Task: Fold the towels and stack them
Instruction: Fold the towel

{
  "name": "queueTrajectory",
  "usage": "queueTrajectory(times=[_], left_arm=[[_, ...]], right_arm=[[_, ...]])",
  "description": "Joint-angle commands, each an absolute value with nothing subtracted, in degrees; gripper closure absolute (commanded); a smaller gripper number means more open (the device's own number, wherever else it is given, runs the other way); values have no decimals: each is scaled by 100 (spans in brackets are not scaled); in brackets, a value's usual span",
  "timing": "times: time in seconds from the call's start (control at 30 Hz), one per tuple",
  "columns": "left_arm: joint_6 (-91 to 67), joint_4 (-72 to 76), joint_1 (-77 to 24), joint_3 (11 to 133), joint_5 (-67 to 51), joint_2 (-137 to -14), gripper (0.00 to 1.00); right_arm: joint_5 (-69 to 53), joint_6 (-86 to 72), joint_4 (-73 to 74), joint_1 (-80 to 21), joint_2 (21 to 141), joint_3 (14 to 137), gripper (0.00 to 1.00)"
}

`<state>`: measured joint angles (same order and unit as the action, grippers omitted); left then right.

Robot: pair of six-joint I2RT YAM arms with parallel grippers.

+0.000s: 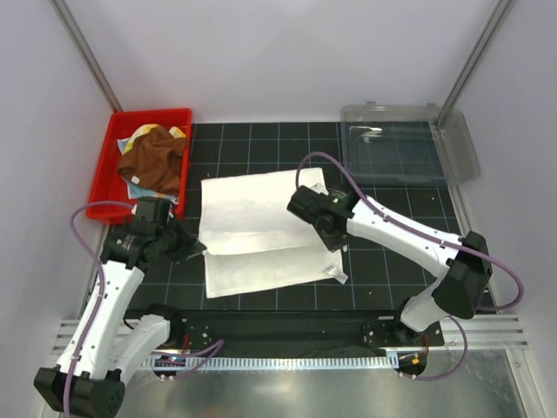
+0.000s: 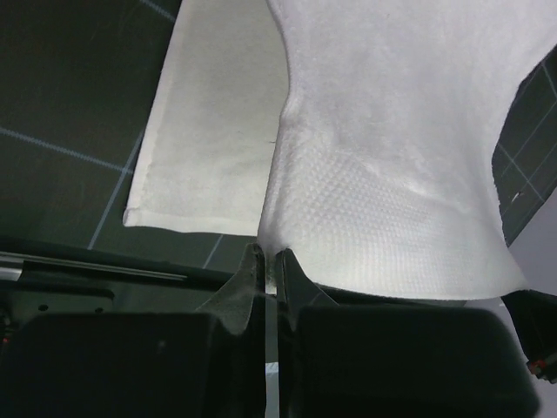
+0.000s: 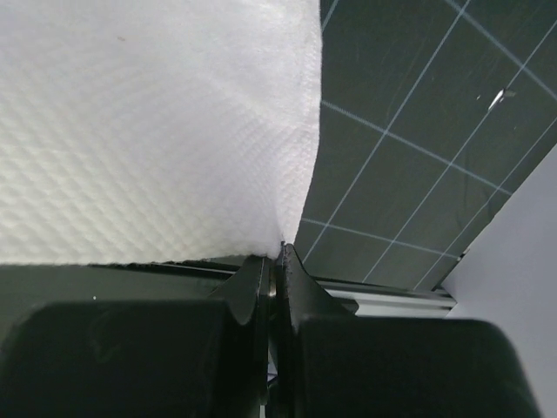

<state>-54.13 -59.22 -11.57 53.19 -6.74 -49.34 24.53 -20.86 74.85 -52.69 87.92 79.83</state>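
The pinched edge goes back and down in my left gripper next, for release over the lower layer's uncovered near corner (image 1: 211, 292) (image 2: 137, 214), which lies below and back from the gripper.
The large white towel (image 1: 257, 231) lies on the black grid mat, its upper layer lifted over the lower one. My left gripper (image 1: 195, 247) is shut on its left edge, seen pinched in the left wrist view (image 2: 271, 252), with towel cloth (image 2: 392, 148) spreading away. My right gripper (image 1: 306, 209) is shut on the towel's right corner, seen in the right wrist view (image 3: 277, 255) with cloth (image 3: 148, 122) to the left. The rust-brown towel (image 1: 155, 161) lies heaped in the red bin, with bits of the yellow towel (image 1: 144, 132) and light blue towel (image 1: 139, 189) showing under it.
The red bin (image 1: 178, 117) stands at the back left. A clear plastic box (image 1: 400, 148) stands at the back right. A small tag (image 1: 337, 275) sticks out at the towel's lower right corner.
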Motion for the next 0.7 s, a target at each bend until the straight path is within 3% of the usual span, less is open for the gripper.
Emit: queueTrajectory(times=[0.0, 0.17, 0.47, 0.67], left_arm=[[-5598, -6214, -1178, 4643, -510, -4510, 100], [-5739, -5837, -1187, 3658, -668, -4245, 100], [-5572, -5704, -1195, 3507, -396, -4456, 100], [-5634, -5642, -1388, 3445, -361, -4623, 100]], right_arm=[[2435, -2382, 7973, -5335, 8622, 7490, 99], [2461, -2470, 7771, -5397, 8806, 7252, 99], [2101, -2593, 7260, -5502, 9342, 6496, 99], [2083, -2689, 7128, -5581, 9579, 6311, 89]])
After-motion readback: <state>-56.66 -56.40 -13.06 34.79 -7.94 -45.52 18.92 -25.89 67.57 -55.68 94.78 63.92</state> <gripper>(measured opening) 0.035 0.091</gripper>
